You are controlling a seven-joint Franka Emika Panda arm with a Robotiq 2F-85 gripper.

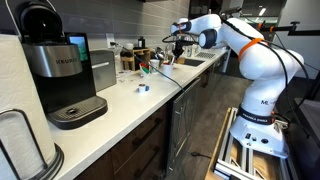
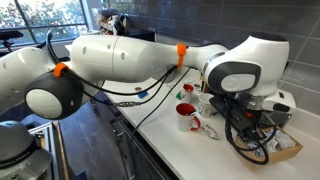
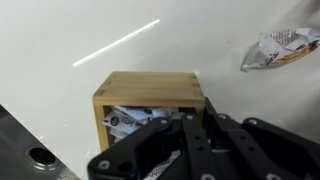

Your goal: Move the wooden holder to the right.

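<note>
Next, my gripper lowers the wooden holder (image 2: 290, 148) onto the bare pale counter below it, clear of the red mugs, and releases the holder's gripped side.
The wooden holder (image 3: 150, 95) is a small tan box with paper packets inside; it fills the middle of the wrist view on the pale counter. My gripper (image 3: 195, 125) has one finger inside the box and one outside, closed on its right wall. In an exterior view the holder (image 2: 290, 148) shows as a tan corner under the gripper (image 2: 268, 125), partly hidden by cables. In an exterior view the gripper (image 1: 178, 42) is at the far end of the counter, and the holder is too small to make out there.
A black Keurig coffee machine (image 1: 60, 70) and a wire stand with a white paper roll (image 1: 20, 145) stand at the near end. Red mugs (image 2: 187, 115) sit by the holder. A sink (image 1: 190, 62) lies close by. A crumpled packet (image 3: 280, 48) lies on the counter.
</note>
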